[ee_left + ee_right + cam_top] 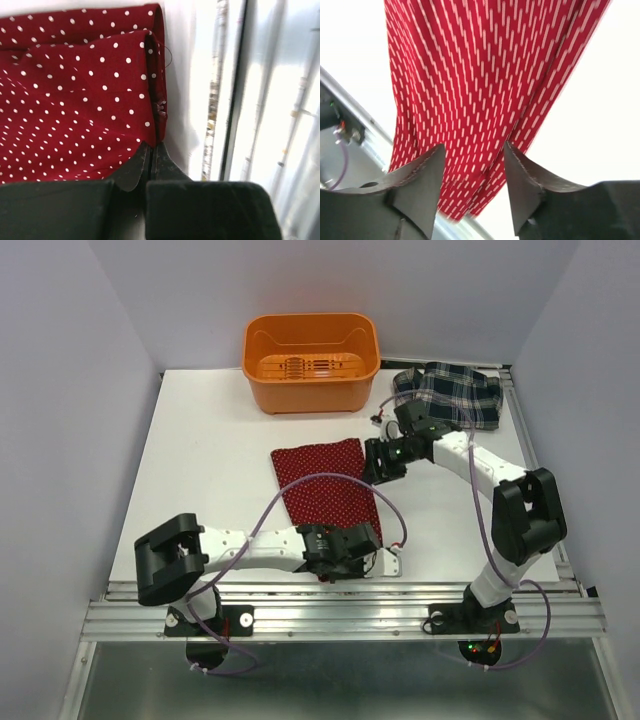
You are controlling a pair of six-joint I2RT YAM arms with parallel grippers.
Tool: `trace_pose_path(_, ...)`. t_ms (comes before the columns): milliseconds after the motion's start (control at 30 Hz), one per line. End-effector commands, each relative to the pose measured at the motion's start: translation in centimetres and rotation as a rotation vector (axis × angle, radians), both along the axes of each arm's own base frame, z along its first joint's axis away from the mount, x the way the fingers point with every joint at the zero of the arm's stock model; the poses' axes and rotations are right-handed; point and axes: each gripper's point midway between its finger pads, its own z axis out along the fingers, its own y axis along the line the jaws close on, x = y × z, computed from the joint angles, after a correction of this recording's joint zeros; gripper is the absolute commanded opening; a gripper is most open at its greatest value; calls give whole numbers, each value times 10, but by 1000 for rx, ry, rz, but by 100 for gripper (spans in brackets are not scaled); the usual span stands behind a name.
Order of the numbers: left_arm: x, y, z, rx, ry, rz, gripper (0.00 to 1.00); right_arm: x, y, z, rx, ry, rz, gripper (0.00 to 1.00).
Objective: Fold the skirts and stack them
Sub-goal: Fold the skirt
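Note:
My left gripper is pinching the hem, and the skirt still lies stretched lengthwise. My left gripper will lift the hem next, carry it outward, then down onto the skirt's far end (335,456) and let go of it.
The dark red dotted skirt (322,490) lies flat in the middle of the table. My left gripper (358,543) is at its near hem. In the left wrist view the jaws are shut (151,148) on the folded edge of the red skirt (75,100). My right gripper (378,465) is at the skirt's right edge. In the right wrist view it is open (474,155) and empty, with the red skirt (485,75) blurred just beyond the fingertips. The plaid skirt (450,395) lies crumpled at the back right.
An orange plastic bin (310,362) stands at the back centre. The metal rail (340,592) runs along the near table edge, close behind the left gripper, and shows in the left wrist view (220,100). White walls enclose the table.

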Motion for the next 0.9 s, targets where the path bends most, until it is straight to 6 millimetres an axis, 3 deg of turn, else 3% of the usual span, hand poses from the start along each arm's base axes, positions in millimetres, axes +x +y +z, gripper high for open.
trace_pose_path(0,-31,-13,39,-99,126,-126,0,33,4,32,-4,-157,81,57)
trace_pose_path(33,-35,-12,41,-93,146,-129,0,46,13,47,30,-193,95,57)
trace_pose_path(100,-46,-15,50,-104,204,-159,0,52,27,52,99,-184,145,57)
trace_pose_path(167,-56,-22,63,-131,256,-191,0,69,40,40,131,-189,202,57)
trace_pose_path(200,-59,-20,66,-124,278,-197,0,71,44,19,134,-134,221,55)
trace_pose_path(267,-65,-25,80,-148,313,-218,0,79,55,14,151,-146,264,53)
trace_pose_path(500,-65,-28,100,-178,375,-222,0,68,78,-47,122,-123,347,52)
trace_pose_path(667,-37,-24,105,-188,399,-169,0,38,78,-77,94,-67,413,42)
trace_pose_path(867,28,-15,107,-184,322,-101,0,17,66,-93,75,-16,431,34)
